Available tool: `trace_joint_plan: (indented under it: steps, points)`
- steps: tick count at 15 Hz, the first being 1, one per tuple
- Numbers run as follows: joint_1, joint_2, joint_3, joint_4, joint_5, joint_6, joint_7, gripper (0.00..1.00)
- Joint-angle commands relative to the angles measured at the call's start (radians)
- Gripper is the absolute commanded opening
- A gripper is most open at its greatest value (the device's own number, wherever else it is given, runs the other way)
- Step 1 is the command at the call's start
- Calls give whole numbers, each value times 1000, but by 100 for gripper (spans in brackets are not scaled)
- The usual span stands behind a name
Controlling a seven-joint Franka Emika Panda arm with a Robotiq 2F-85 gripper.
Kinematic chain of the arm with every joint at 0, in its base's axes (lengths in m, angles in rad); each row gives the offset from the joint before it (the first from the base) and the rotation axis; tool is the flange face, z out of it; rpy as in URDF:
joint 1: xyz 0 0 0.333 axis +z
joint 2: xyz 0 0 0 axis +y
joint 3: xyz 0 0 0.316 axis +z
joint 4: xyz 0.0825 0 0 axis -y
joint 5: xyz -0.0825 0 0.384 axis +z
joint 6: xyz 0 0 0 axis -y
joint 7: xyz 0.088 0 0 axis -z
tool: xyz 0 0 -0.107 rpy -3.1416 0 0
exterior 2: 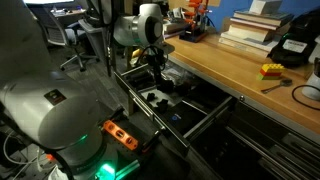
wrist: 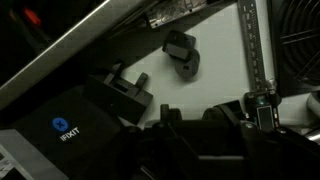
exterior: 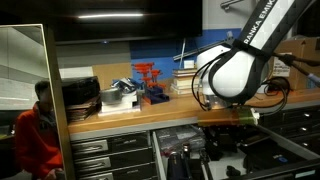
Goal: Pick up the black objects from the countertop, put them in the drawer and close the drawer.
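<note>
I will turn my gripper a little and lower it onto the gap between the black objects and the caliper to let go, because bare pale liner (wrist: 190,97) shows there.
The drawer (exterior 2: 205,118) stands pulled open under the countertop (exterior 2: 250,75), and it also shows in an exterior view (exterior: 285,150). My gripper (exterior 2: 160,68) hangs low over the drawer's rear part, also seen in an exterior view (exterior: 232,118). In the wrist view, two black objects lie on the drawer's pale liner, one (wrist: 182,52) farther off and one (wrist: 126,92) nearer. My gripper's fingers (wrist: 195,125) are a dark mass at the bottom edge. I cannot tell whether they are open or hold anything. Black shapes (exterior 2: 160,97) lie in the drawer below the gripper.
A black iFixit case (wrist: 62,128) lies in the drawer. On the countertop are a red rack (exterior: 148,80), stacked black trays (exterior: 80,96), books (exterior 2: 255,25) and a yellow item (exterior 2: 272,70). A person in red (exterior: 35,135) sits at one end.
</note>
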Motion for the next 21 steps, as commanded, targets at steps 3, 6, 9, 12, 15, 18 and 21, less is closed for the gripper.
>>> trace_joint_plan:
  steps: [3, 6, 9, 12, 15, 18, 21]
  points:
    - [-8, -23, 14, -36, -142, 68, 290, 25]
    - [-9, -16, 13, -45, -198, 93, 407, 25]
    - [-11, -7, 10, -59, -247, 122, 497, 25]
    - [-10, -2, 9, -74, -280, 135, 569, 25]
    - [-9, 14, 4, -80, -296, 159, 606, 25]
    - [-11, 33, -4, -81, -326, 202, 639, 25]
    - [-15, 61, -14, -77, -358, 252, 667, 25]
